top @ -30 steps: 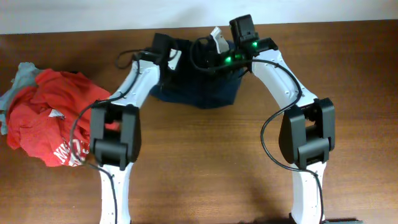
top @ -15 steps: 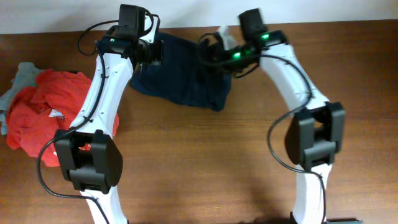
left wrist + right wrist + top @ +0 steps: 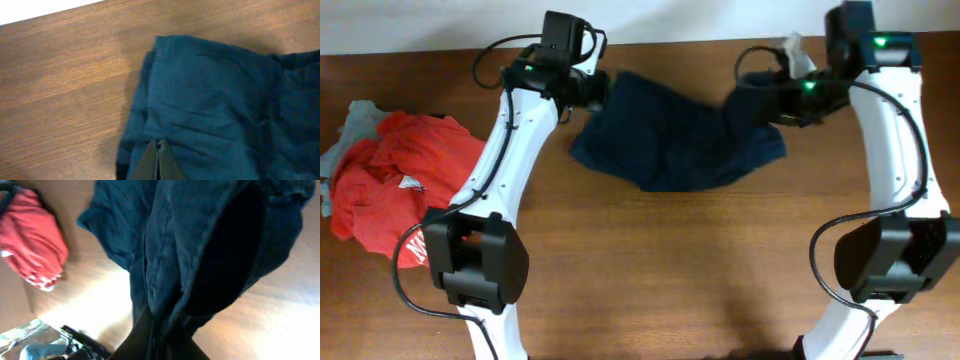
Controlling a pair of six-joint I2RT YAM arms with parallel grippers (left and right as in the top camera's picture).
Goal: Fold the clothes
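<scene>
My right gripper swings to the left in the overhead view next, over the shorts' end by my left gripper, to release, since the shorts stretch wide.
The clothes, a pair of dark navy shorts point(image 3: 680, 140), hang from my right gripper only, at the far middle of the wooden table, with the rest lying on the tabletop. At the shorts' left end my left gripper point(image 3: 600, 90) is shut and empty above the fabric. In the left wrist view its fingertips point(image 3: 159, 150) meet empty above the navy cloth point(image 3: 210, 95). My right gripper point(image 3: 765, 95) is shut on the right end. In the right wrist view the shorts point(image 3: 200, 245) drape down from the closed gripper point(image 3: 160, 325) and hide its tips.
A crumpled red T-shirt with white lettering point(image 3: 400, 190) lies at the table's left edge, over a pale grey-teal garment point(image 3: 355, 120). The red shirt point(image 3: 30, 235) also shows in the right wrist view. The table's far edge point(image 3: 720, 42) runs just behind both grippers.
The right arm has swung out from the middle. The right gripper has moved far right and the left one up, with the right one alone pulling the bunched shorts out to the right.
</scene>
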